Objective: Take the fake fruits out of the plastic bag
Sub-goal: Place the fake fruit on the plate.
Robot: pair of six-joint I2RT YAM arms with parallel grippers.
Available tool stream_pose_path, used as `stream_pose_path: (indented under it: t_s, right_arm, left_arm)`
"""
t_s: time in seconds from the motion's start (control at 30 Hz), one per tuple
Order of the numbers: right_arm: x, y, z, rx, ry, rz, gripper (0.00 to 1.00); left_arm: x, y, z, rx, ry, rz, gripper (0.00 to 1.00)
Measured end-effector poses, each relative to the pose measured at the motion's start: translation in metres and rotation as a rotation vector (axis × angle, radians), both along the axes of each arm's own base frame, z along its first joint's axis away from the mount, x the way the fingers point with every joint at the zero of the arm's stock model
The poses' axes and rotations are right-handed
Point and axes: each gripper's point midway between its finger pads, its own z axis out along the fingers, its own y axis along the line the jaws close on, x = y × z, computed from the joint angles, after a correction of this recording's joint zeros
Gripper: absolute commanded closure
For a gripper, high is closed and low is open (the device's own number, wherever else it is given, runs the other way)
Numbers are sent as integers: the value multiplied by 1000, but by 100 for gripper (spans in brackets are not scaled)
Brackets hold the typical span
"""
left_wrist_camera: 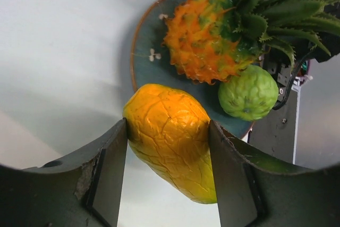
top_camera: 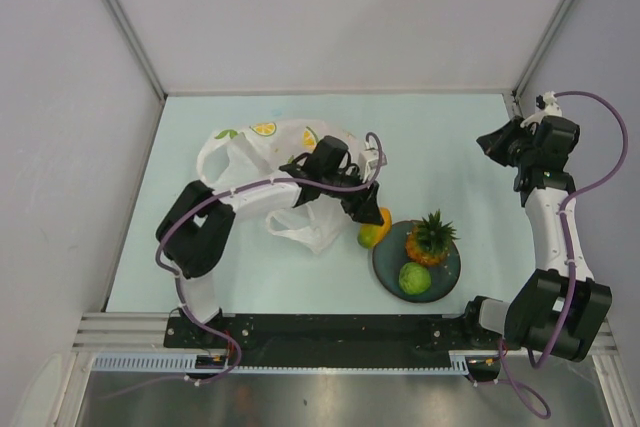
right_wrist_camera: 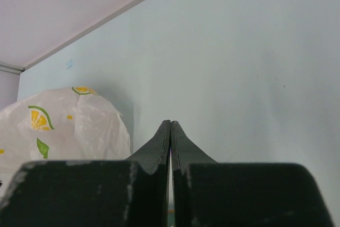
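My left gripper holds the mango (top_camera: 373,232) and needs to go to the right in the top view first, then down, to release it on the plate's bare side by the pineapple.
My left gripper (left_wrist_camera: 169,126) is shut on the yellow-orange mango (left_wrist_camera: 172,136), both fingers pressed against its sides. In the top view that mango (top_camera: 373,232) sits just left of the dark plate (top_camera: 450,267). On the plate (left_wrist_camera: 149,35) lie the orange pineapple (left_wrist_camera: 204,35) with its green crown and the round green fruit (left_wrist_camera: 248,93). The plastic bag (top_camera: 262,152), white with citrus prints, lies crumpled behind the left arm; what it holds is hidden. My right gripper (right_wrist_camera: 170,123) is shut with nothing in it, raised at the far right (top_camera: 497,142).
A loose bag handle (top_camera: 305,227) trails toward the mango. The bag (right_wrist_camera: 64,123) also shows at the left of the right wrist view. White walls and metal rails enclose the pale table (top_camera: 450,147). The arm bases stand at the near edge.
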Motion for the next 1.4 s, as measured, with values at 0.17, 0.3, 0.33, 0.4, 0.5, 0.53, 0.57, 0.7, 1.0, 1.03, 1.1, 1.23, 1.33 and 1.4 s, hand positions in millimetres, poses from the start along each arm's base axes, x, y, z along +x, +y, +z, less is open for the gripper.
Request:
stream_pose_path:
  t_s: [0.17,0.3,0.33,0.4,0.5,0.53,0.57,0.7,1.0,1.03,1.1,1.23,1.33,1.4]
  right_arm:
    - [-1,0,-1,2,7,-1,97]
    - [-3,0,-5,2,25,0,97]
    - [-4,0,-7,-2,31,0,97]
    - [-6,0,-10,-7,45,2,97]
    - [-7,-1,-14,-14,59,2,97]
    - [-7,-1,-15,-18,61,3,97]
    - [-7,-1,-16,-22,64,6,97]
    - [-7,-1,-20,-31,76,9,97]
    - [-5,-1,-29,-39,97,12,97]
    - [-4,-1,-30,-39,101,13,97]
    - [-4,-1,-32,-37,107,15,97]
    - [-3,0,-35,-36,112,18,96]
    - [-3,1,-36,-36,114,22,96]
    - [-1,2,-37,-36,115,25,96]
  left_arm:
    - [-18,-20,-9,-21,11,-49,86]
    - [-17,-31,-17,-13,33,10,84]
    - [-13,-32,-20,-6,41,41,82]
    - [-7,-33,-25,0,55,96,80]
    - [0,-33,-33,11,79,173,79]
    - [3,-34,-34,8,87,193,79]
    - [4,-36,-34,3,90,204,78]
    - [8,-42,-34,-15,95,236,75]
    - [8,-48,-33,-31,88,245,55]
    - [7,-48,-33,-32,88,243,54]
    - [5,-48,-34,-32,88,237,52]
    - [-1,-50,-36,-29,85,219,38]
    - [-8,-48,-39,-18,91,212,35]
    - [-10,-46,-40,-9,90,211,29]
